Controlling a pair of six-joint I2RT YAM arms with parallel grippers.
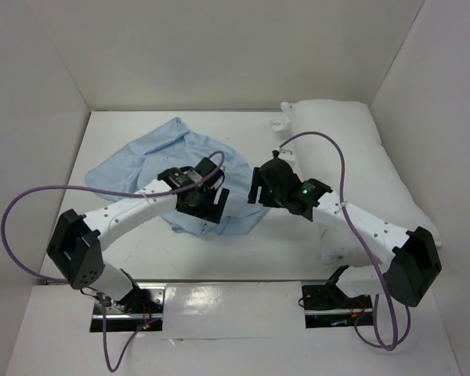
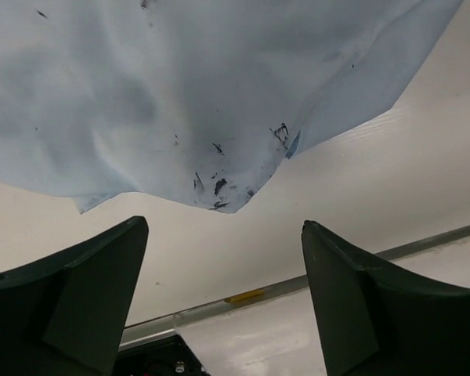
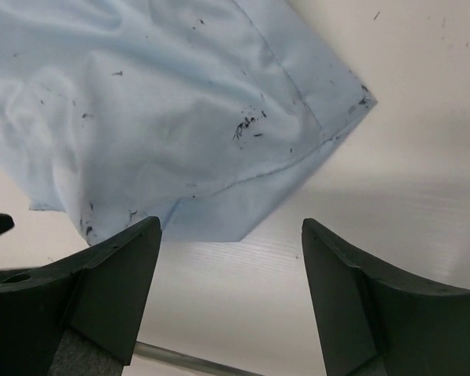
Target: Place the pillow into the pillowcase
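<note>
I will next lower my open left gripper onto the speckled near edge of the pillowcase below its fingers, because the upper layer parts from the lower one at that edge.
The pale blue pillowcase point(image 1: 153, 164) lies crumpled and limp on the white table, left of centre. The plump white pillow point(image 1: 360, 168) lies along the right wall, its small tag point(image 1: 278, 124) at the far corner. My left gripper point(image 1: 210, 208) hovers over the pillowcase's near edge, and my right gripper point(image 1: 256, 188) hangs just right of the cloth. In the left wrist view the left gripper point(image 2: 223, 223) is open and empty, with the speckled pillowcase point(image 2: 180, 94) beyond its tips. In the right wrist view the right gripper point(image 3: 231, 223) is open too, and a pillowcase corner point(image 3: 180, 125) lies ahead.
White walls close the table in at the back and on both sides. Purple cables point(image 1: 31, 196) loop off both arms. A metal strip point(image 2: 251, 296) runs along the near table edge, by the arm bases point(image 1: 129, 301).
</note>
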